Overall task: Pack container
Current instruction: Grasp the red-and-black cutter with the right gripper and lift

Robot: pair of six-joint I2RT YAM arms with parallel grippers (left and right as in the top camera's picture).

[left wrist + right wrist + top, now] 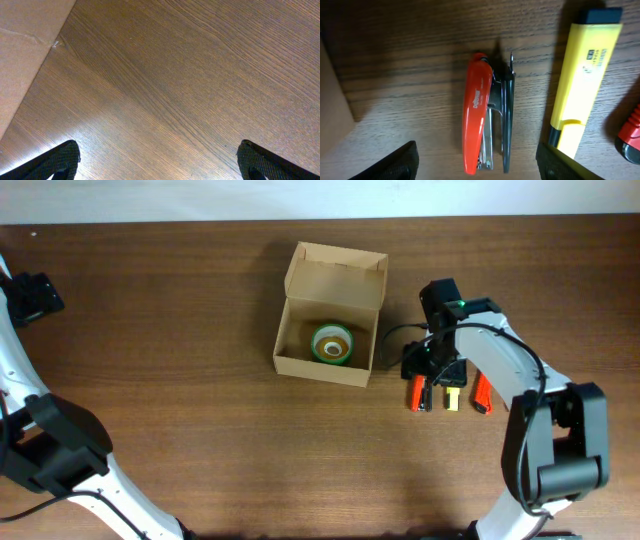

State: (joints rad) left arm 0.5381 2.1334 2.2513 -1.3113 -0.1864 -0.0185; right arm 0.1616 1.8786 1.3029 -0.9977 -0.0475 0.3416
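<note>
The right gripper moves down onto the stapler's body next and closes across its width.
The tan cardboard container (300,290) stands open at the table's middle, lid flap tilted back, with a green tape roll (333,343) inside. My right gripper (432,372) is open just right of the box, low over an orange-red stapler (416,392). In the right wrist view the fingers (480,167) straddle the stapler (479,110), not touching it. A yellow marker (582,80) lies beside the right finger, and a red marker (630,132) lies at the edge. My left gripper (35,295) is open and empty at the far left, over bare wood (160,162).
The yellow marker (452,396) and red marker (481,394) lie side by side right of the stapler. The box wall (332,85) is close on the right gripper's left. A pale tan surface (25,50) borders the wood in the left wrist view.
</note>
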